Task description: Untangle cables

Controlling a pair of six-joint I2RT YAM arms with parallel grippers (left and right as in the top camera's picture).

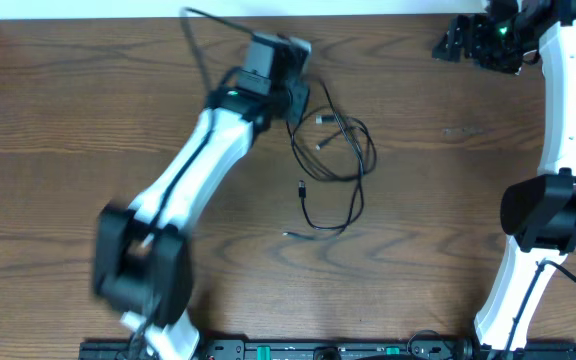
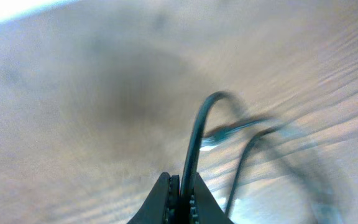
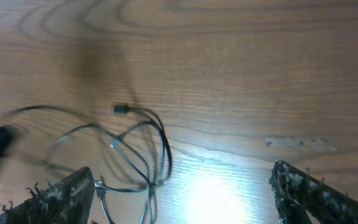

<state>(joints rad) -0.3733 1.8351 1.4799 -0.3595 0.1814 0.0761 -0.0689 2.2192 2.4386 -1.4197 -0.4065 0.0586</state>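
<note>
The black cable beside my left gripper lies left of my right gripper in the overhead view, so next my right gripper needs to swing over to that part of the black cable.
The cables (image 1: 340,150) lie tangled in loose loops on the wooden table, right of centre, with small plug ends around them. My left gripper (image 1: 296,108) is at the tangle's upper left. In the left wrist view its jaws (image 2: 182,196) are shut on a black cable (image 2: 194,137) that arches up and away, with a second cord (image 2: 244,158) blurred beside it. My right gripper (image 1: 448,42) is at the far right back, away from the tangle. Its fingers (image 3: 185,193) are wide open and empty, with the dark and pale cords (image 3: 138,146) showing beyond the left finger.
The table's back edge meets a white strip (image 1: 88,8) at the top. The right arm's white links and dark joint (image 1: 553,210) stand along the right side. A black rail (image 1: 298,350) runs along the front edge.
</note>
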